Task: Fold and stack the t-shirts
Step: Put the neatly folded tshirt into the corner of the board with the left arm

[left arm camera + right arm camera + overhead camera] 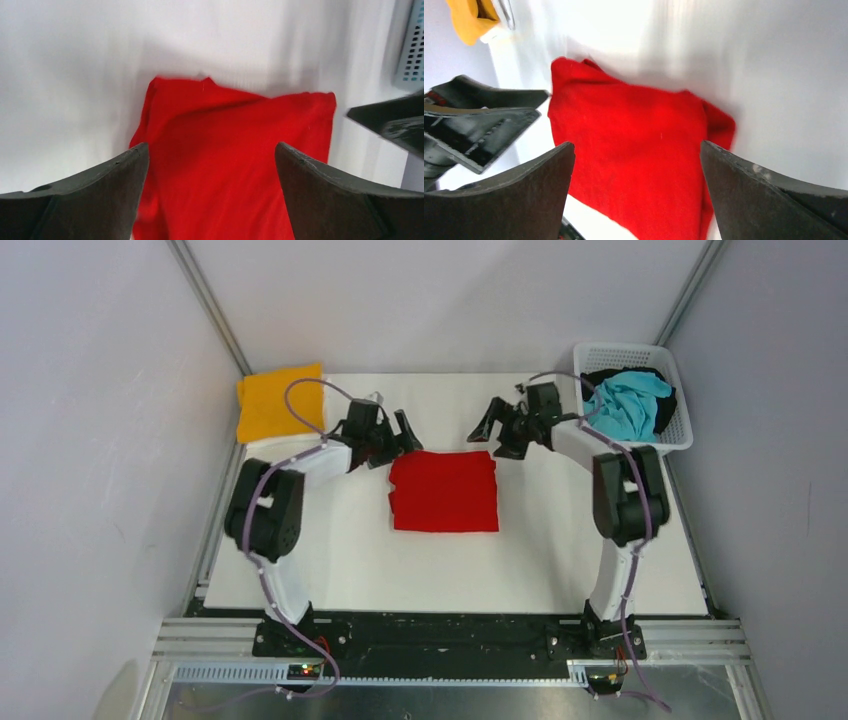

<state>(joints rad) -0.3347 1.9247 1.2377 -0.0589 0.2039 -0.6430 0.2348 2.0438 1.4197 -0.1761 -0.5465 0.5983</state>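
Note:
The red shirt's side edge [397, 480] [154, 195] toward the orange-yellow shirt lies below and back of my left gripper, which moves down and back onto it next.
A bright red t-shirt [444, 491] lies folded into a rectangle in the middle of the white table; it also shows in the left wrist view [230, 160] and the right wrist view [634, 160]. An orange-yellow t-shirt [279, 402] lies folded at the far left, on top of something white. My left gripper [405, 432] is open and empty, above the red shirt's far left corner. My right gripper [491, 430] is open and empty, above its far right corner. A turquoise t-shirt [628, 404] and a black t-shirt [612, 374] sit in the basket.
A white plastic lattice basket [682, 424] stands at the far right corner. Metal frame rails run along the table's left and right sides and the enclosure walls stand close behind.

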